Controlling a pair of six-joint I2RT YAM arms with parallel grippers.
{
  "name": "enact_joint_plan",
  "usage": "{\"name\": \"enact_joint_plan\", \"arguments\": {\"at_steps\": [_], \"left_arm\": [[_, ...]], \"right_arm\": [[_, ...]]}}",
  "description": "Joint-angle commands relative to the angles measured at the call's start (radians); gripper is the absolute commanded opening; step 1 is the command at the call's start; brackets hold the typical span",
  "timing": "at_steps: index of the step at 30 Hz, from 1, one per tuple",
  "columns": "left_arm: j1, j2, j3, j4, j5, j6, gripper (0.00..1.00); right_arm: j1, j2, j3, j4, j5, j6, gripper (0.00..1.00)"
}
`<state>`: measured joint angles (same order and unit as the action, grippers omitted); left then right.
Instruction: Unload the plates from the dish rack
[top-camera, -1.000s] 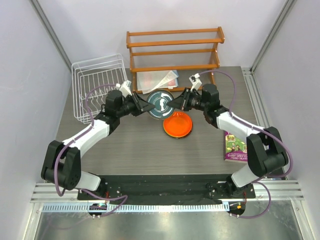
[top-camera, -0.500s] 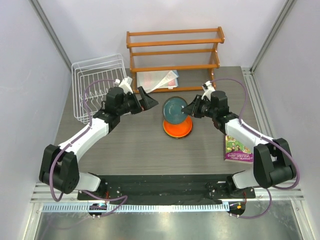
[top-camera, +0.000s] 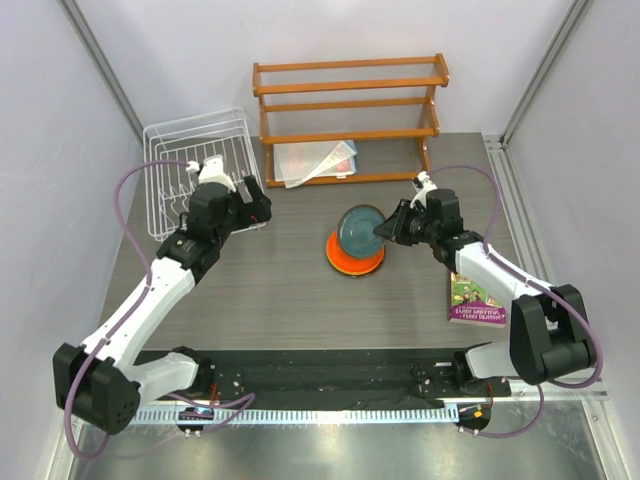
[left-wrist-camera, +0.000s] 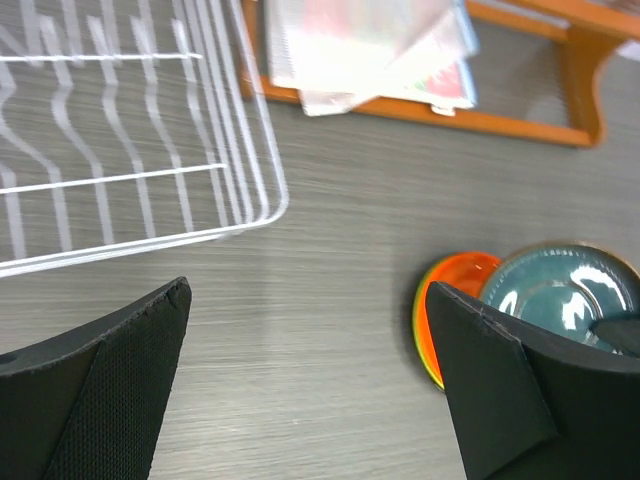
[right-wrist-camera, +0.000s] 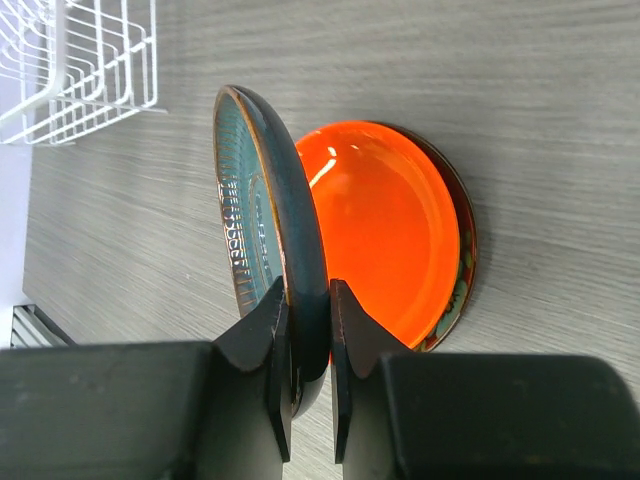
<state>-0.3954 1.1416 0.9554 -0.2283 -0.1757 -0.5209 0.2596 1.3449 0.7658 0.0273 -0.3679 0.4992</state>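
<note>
The right gripper moves down toward the orange plate (top-camera: 350, 260) (right-wrist-camera: 385, 225) next and releases the dark teal plate's rim there, because that plate still hangs tilted above the stack.
My right gripper (right-wrist-camera: 310, 330) is shut on the rim of the dark teal plate (right-wrist-camera: 285, 215), holding it tilted on edge just above the stack. In the top view that gripper (top-camera: 384, 230) and the teal plate (top-camera: 358, 226) hang over the orange plate (top-camera: 350, 260). The orange plate (right-wrist-camera: 385, 225) lies flat on a dark red floral plate (right-wrist-camera: 463, 275). A thin lime-green rim (left-wrist-camera: 418, 335) shows beneath the orange plate (left-wrist-camera: 455, 290). My left gripper (top-camera: 258, 205) stands open beside the white wire dish rack (top-camera: 200, 128), nothing between its fingers (left-wrist-camera: 110, 385).
An orange wooden three-tier shelf (top-camera: 348, 100) stands at the back, with plastic-sleeved papers (top-camera: 315, 160) under its lowest tier. A book (top-camera: 473, 295) lies flat at the right. The rack's near corner (left-wrist-camera: 270, 205) is close to my left gripper.
My left gripper opened, let go of the teal plate and drew back left toward the rack. The right gripper kept the plate and carried it over the orange plate.
</note>
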Motion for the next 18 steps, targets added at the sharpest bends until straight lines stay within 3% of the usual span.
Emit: {"name": "enact_joint_plan", "arguments": {"at_steps": [1,15,18], "left_arm": [[-0.002,-0.083,-0.047,0.009,-0.166,0.042,0.99],[-0.002,-0.134,-0.061,-0.028,-0.192,0.061,1.00],[-0.002,-0.144,-0.066,-0.032,-0.200,0.071,1.00]], "right_arm": [[-0.003,0.023,0.026,0.075,-0.026,0.006,0.01],[-0.003,0.243,0.087,0.149,-0.112,0.022,0.01],[-0.003,0.249,0.095,0.135,-0.121,0.021,0.12]]}}
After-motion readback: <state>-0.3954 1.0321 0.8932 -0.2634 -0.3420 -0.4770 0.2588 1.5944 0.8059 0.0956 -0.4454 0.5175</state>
